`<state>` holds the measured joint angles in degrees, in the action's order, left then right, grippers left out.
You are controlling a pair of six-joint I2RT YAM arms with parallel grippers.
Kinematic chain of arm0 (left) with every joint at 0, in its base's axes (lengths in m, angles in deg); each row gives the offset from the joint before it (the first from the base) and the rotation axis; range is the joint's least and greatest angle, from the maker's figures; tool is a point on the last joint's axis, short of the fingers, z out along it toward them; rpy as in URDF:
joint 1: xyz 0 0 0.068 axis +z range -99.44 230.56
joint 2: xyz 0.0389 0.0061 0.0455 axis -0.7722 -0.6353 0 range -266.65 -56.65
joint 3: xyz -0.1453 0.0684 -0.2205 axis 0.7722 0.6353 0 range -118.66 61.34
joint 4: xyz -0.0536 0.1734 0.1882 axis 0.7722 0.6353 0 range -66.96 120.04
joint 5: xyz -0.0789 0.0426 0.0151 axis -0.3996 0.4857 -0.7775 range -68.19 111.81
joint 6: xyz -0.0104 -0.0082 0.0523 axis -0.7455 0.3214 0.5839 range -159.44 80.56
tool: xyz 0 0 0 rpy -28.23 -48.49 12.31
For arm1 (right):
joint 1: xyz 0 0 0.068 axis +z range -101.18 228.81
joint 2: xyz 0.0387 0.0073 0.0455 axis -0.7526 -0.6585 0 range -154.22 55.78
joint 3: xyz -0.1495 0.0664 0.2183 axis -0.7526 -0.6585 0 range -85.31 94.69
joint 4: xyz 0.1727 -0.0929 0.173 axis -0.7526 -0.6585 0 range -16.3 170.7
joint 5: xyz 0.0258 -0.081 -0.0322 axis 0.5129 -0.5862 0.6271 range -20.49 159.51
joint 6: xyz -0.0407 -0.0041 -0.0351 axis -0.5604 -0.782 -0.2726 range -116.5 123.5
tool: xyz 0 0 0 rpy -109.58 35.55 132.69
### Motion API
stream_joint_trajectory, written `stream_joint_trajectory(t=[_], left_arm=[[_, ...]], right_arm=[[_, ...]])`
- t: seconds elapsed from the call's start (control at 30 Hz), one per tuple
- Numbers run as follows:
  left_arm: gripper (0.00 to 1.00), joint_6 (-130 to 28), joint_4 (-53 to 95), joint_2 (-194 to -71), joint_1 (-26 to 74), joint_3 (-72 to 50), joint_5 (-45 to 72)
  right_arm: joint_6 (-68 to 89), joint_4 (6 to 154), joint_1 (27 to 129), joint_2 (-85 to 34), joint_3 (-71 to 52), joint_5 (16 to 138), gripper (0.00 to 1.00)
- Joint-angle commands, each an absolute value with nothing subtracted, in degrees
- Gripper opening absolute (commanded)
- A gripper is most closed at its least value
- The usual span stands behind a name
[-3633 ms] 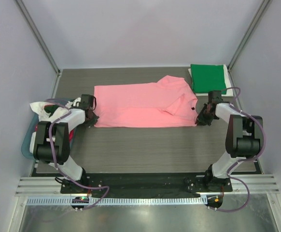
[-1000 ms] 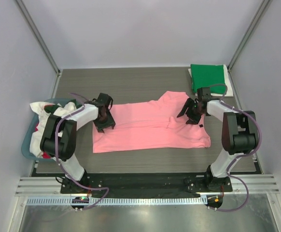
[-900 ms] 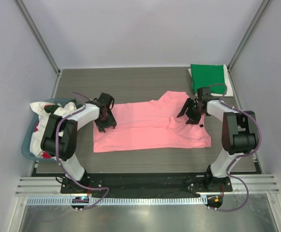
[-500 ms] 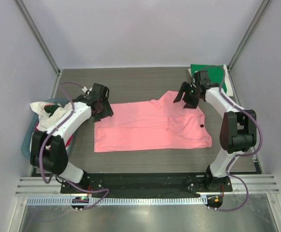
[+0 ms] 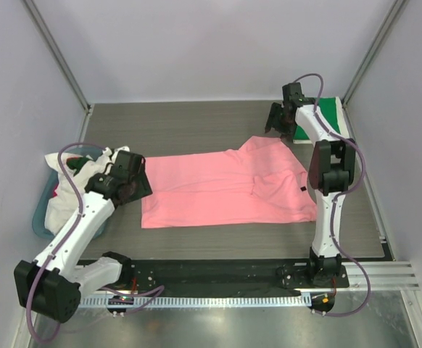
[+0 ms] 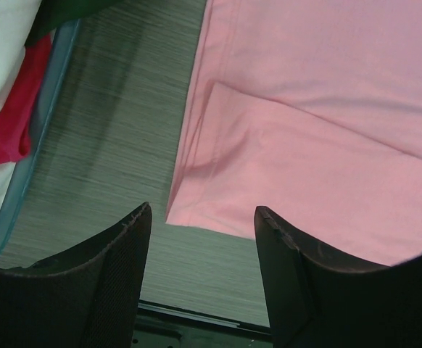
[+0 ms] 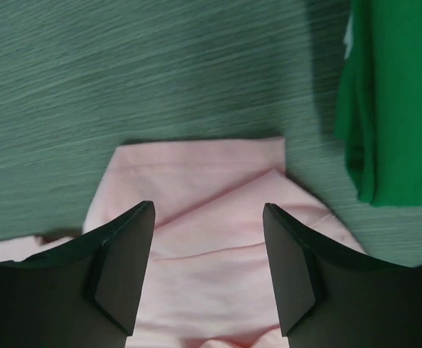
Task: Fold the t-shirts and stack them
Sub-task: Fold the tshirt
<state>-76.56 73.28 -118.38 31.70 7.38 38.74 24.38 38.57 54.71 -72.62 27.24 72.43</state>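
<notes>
My right gripper shifts toward the green t-shirt [image 5: 332, 110] next and lowers onto the pink sleeve's hem corner [image 5: 280, 140], since that corner lies that way past my fingers.
A salmon-pink t-shirt [image 5: 225, 192] lies folded lengthwise across the middle of the table, its sleeve end at the right. My left gripper [image 5: 133, 185] hovers open just off its left edge; in the left wrist view the gripper [image 6: 202, 212] has nothing between its fingers, above the pink t-shirt's [image 6: 327, 123] near left corner. My right gripper [image 5: 278, 122] is open above the table behind the shirt's far right corner. In the right wrist view the gripper [image 7: 208, 206] is empty over the pink sleeve [image 7: 196, 174]. A folded green t-shirt [image 5: 332, 110] lies at the back right.
A teal tub [image 5: 41, 217] at the left edge holds white and red t-shirts [image 5: 73, 170]; its rim [image 6: 22, 188] shows left of my left fingers. The green t-shirt [image 7: 392, 94] lies right of my right gripper. Walls and frame posts enclose the table.
The pink shirt's near edge was folded toward the far side and released. My left gripper drew back to the left, and my right gripper lifted away toward the back, near the green shirt.
</notes>
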Motion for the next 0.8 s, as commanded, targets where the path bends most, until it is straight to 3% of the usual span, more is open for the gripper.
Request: stream_joint_trajectory(t=[0.0,0.3,0.67,0.73,0.77], left_arm=[[0.60,-75.47,71.91,-115.63,31.83,8.43,39.57],[0.60,-74.33,70.59,-116.85,31.75,8.16,39.47],[0.60,-74.24,70.15,-117.12,31.75,8.34,39.21],[0.60,-74.24,70.06,-117.12,31.84,8.43,39.21],[0.60,-74.24,70.06,-117.12,31.75,8.43,39.21]], right_arm=[[20.11,34.91,54.62,-74.11,33.68,63.63,0.66],[18.97,35.08,54.70,-79.83,37.21,61.16,0.54],[19.23,36.75,55.14,-84.67,36.86,61.34,0.48],[19.23,36.75,55.23,-85.19,36.86,61.60,0.44],[19.40,36.84,55.32,-85.28,36.86,61.69,0.37]])
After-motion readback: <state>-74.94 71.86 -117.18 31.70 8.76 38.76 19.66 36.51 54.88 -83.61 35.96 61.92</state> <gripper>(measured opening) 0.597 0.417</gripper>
